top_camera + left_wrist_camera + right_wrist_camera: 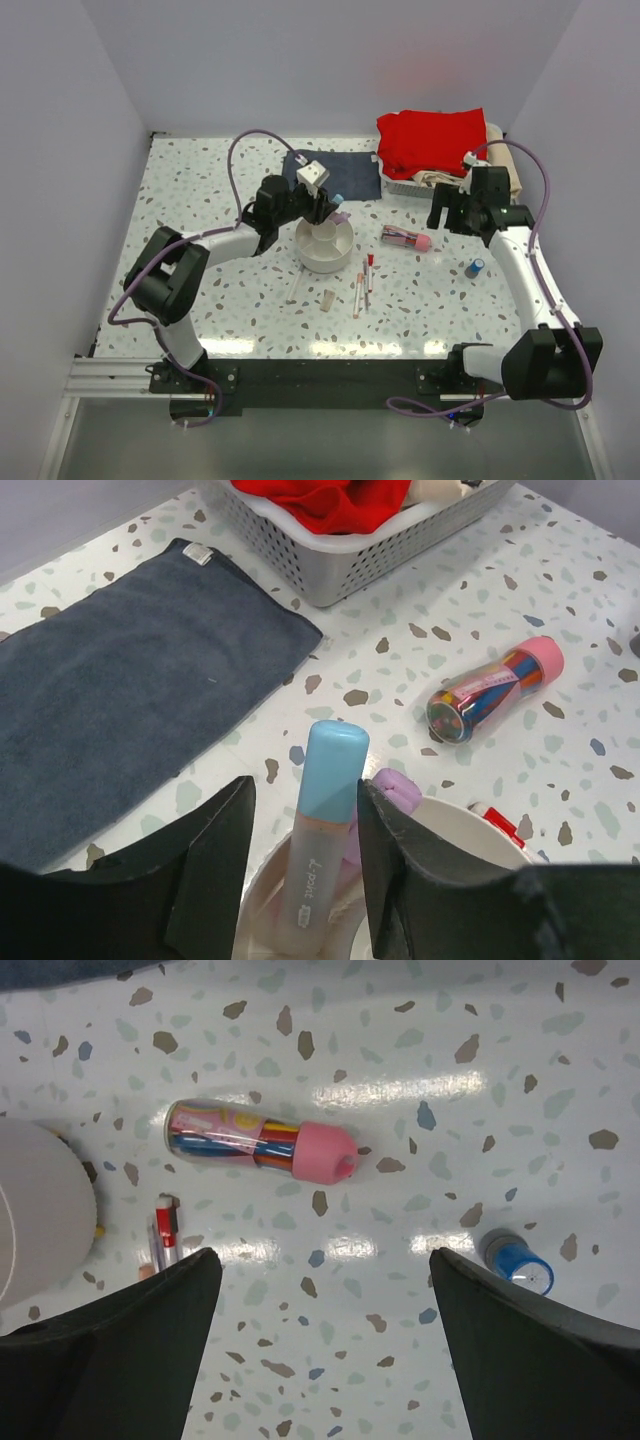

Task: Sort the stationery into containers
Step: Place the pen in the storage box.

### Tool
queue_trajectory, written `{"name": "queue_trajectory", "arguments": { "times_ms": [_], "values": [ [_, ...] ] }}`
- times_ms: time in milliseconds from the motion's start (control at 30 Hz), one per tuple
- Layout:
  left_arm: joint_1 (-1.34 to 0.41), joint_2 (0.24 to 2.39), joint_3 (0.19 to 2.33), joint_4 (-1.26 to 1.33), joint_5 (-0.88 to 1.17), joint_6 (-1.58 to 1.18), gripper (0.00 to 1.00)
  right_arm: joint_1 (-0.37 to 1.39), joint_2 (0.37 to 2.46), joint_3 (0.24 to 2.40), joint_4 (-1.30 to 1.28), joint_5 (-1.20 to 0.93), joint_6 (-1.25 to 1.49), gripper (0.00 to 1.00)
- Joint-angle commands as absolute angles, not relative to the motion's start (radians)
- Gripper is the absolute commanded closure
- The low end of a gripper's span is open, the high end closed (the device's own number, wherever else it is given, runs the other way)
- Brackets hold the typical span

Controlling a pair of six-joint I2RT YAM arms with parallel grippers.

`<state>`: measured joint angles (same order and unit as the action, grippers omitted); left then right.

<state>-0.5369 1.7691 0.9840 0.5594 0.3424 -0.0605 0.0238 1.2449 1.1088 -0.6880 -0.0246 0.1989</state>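
The right gripper moves to the left in the top view and down around the red cap (pixel 370 259) (pixel 167 1222) next, because it sticks out past its neighbouring pens.
The off-white divided bowl (pixel 325 250) stands mid-table. My left gripper (pixel 322 208) hovers over its far side, open. Between its fingers a blue-capped white marker (pixel 325 820) stands in the bowl (pixel 470 825), with a gap on the left finger's side. A pale purple cap (pixel 397 788) stands behind it. The pink-tipped bundle (pixel 407 238) lies right of the bowl; it also shows in the right wrist view (pixel 265 1145). Red-capped pens (pixel 365 275), a white pen (pixel 293 285) and a beige block (pixel 328 299) lie in front of the bowl. My right gripper (pixel 440 218) is open and empty above the table (pixel 322 1255).
A folded dark-blue cloth (pixel 345 170) lies behind the bowl. A white basket (pixel 395 183) with a red cloth (pixel 430 140) stands at the back right. A small blue-capped item (pixel 474 267) lies by the right arm, also in the right wrist view (pixel 520 1265).
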Motion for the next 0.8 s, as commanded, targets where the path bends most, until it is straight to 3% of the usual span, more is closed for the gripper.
{"name": "queue_trajectory", "arguments": {
  "times_ms": [0,133,333,533,567,600,667,700,767],
  "values": [
    [-0.531,1.680,1.052,0.496,0.273,-0.048,0.47,0.107,1.258,1.085,-0.670,-0.081,0.271,0.11],
    [-0.519,1.602,1.094,0.394,0.177,-0.005,0.31,0.215,1.278,1.010,-0.623,-0.094,0.310,0.11],
    [-0.485,1.405,1.007,0.220,0.034,0.051,0.22,0.333,1.363,0.937,-0.497,-0.107,0.379,0.15],
    [-0.422,1.263,0.893,0.043,0.012,-0.038,0.28,0.416,1.477,0.943,-0.422,-0.039,0.463,0.19],
    [-0.413,1.259,0.873,0.031,0.020,-0.075,0.31,0.425,1.498,0.949,-0.416,-0.029,0.469,0.22],
    [-0.391,1.258,0.867,0.019,0.021,-0.095,0.42,0.443,1.512,0.957,-0.416,-0.022,0.483,0.22],
    [-0.374,1.258,0.836,0.002,0.058,-0.147,0.54,0.462,1.545,0.976,-0.413,-0.003,0.497,0.24],
    [-0.368,1.258,0.822,0.005,0.069,-0.159,0.77,0.466,1.555,0.982,-0.413,-0.003,0.499,0.24],
    [-0.367,1.259,0.787,0.017,0.084,-0.215,1.00,0.472,1.580,0.997,-0.414,0.012,0.508,0.25]
  ]
}}
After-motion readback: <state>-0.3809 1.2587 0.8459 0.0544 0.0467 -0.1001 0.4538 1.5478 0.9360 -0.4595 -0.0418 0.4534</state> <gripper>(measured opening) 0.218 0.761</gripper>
